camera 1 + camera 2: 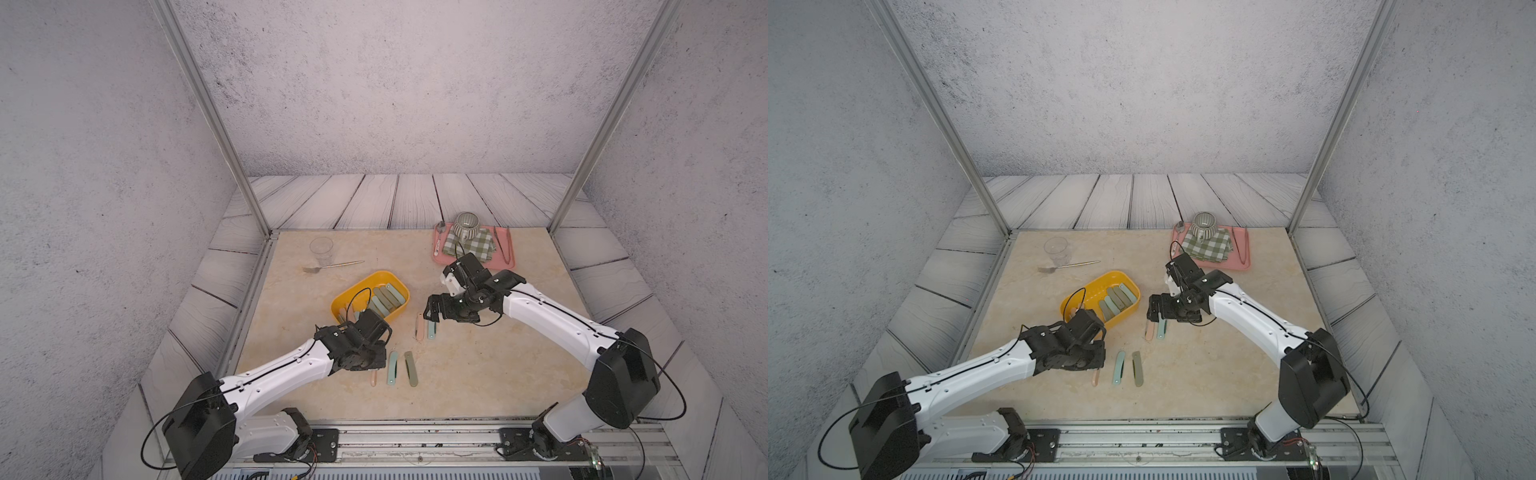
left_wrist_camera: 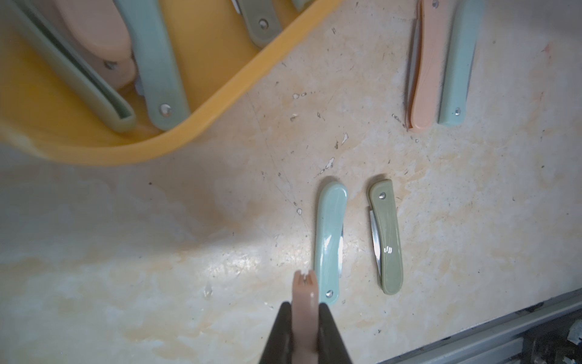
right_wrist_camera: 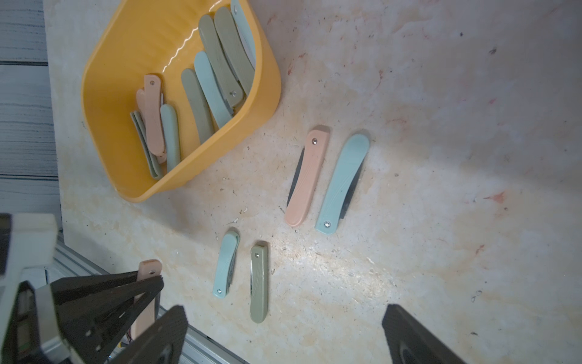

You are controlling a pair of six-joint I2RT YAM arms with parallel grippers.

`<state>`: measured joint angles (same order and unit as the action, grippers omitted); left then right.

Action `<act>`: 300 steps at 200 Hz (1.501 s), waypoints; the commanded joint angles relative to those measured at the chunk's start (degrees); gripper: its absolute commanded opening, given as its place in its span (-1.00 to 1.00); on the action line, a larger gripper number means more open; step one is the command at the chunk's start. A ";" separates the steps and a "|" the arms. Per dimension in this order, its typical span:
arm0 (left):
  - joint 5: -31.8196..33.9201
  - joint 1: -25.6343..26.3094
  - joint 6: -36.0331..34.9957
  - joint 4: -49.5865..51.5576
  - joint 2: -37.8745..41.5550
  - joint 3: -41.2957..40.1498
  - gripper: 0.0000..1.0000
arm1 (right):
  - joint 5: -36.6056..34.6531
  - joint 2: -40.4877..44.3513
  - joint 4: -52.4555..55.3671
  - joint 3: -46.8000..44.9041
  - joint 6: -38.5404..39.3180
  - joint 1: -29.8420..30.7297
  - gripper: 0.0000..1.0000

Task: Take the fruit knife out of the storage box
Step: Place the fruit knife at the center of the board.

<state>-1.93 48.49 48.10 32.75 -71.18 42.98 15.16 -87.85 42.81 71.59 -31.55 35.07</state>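
My left gripper will go down to the bare tabletop [image 1: 382, 377] next to the mint knife and then let go of the pink knife outside the box [image 1: 355, 286].
The storage box [image 1: 355, 286] is a yellow-orange tub at mid-table, and several folded fruit knives [image 3: 204, 91] lie inside it. My left gripper [image 2: 304, 306] is shut on a pink folded fruit knife [image 2: 303, 296], outside the box and near the table's front. The knife's free end pokes out past the fingertips, next to a mint knife [image 2: 329, 239] on the table. My right gripper [image 3: 283, 315] hangs open and holds nothing. It is right of the box and just above a pink knife [image 1: 420, 327] and a mint knife [image 1: 432, 328].
An olive knife [image 1: 411, 368] lies beside the mint one near the front. A pink tray [image 1: 500, 253] at the back right holds a mug [image 1: 465, 224], a checked cloth, a spoon and tongs. A clear cup [image 1: 321, 249] and a fork [image 1: 332, 266] sit at the back left.
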 commanded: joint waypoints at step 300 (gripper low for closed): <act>3.05 0.65 -0.22 -11.98 -13.13 -3.61 -0.58 | 2.77 -0.39 -0.88 -0.58 0.29 -0.26 0.98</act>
<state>-0.43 48.99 48.47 19.05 -84.84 39.64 17.39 -87.74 42.28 70.41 -31.33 35.07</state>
